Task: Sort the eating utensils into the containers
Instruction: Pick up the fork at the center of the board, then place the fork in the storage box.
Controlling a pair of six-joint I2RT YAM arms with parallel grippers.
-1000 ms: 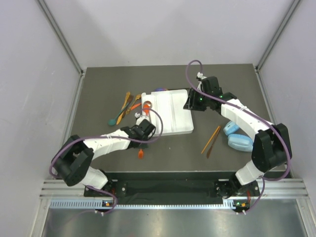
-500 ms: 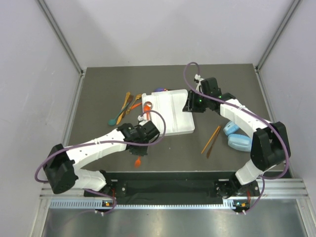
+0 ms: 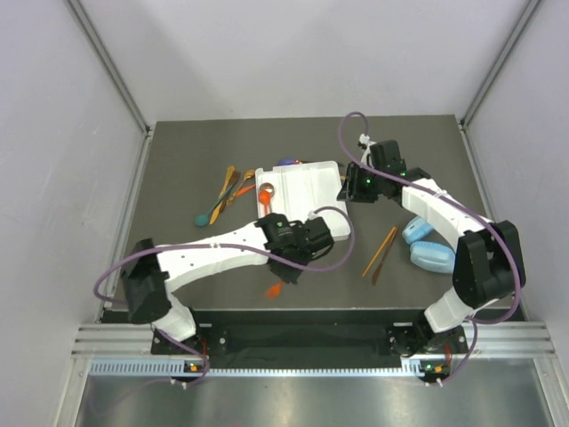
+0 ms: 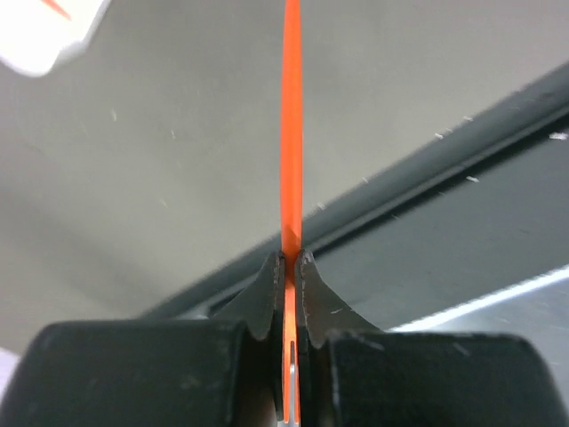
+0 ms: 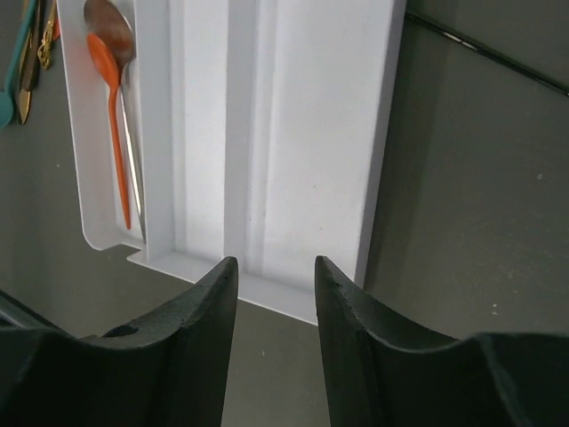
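Observation:
The bare tabletop in front of the white tray (image 3: 302, 182) is below my left gripper, so I will lower the gripper toward it next and let go of the thin orange utensil.
My left gripper (image 3: 293, 267) (image 4: 292, 258) is shut on a thin orange utensil (image 4: 292, 133), held edge-on. The utensil's free end (image 3: 275, 289) hangs over the table in front of the white tray (image 3: 302, 182), and the left arm hides the tray's near part. My right gripper (image 3: 345, 187) (image 5: 276, 267) stands open with nothing between its fingers, just above the tray's (image 5: 311, 133) right side. An orange spoon (image 5: 111, 98) (image 3: 265, 191) and a metallic spoon (image 5: 114, 27) lie in the tray's left compartment. More utensils (image 3: 227, 191) lie on the table left of the tray.
Two thin sticks (image 3: 381, 253) lie right of the tray. Beside them sit two light-blue plastic pieces. A purple item (image 3: 286, 162) shows behind the tray's far edge. The table's front edge and a dark rail (image 4: 462, 178) run under the left gripper.
The left arm has swung right along the tray's near side, carrying the orange utensil. The right gripper has shifted slightly beside the tray and its jaws are opening wider.

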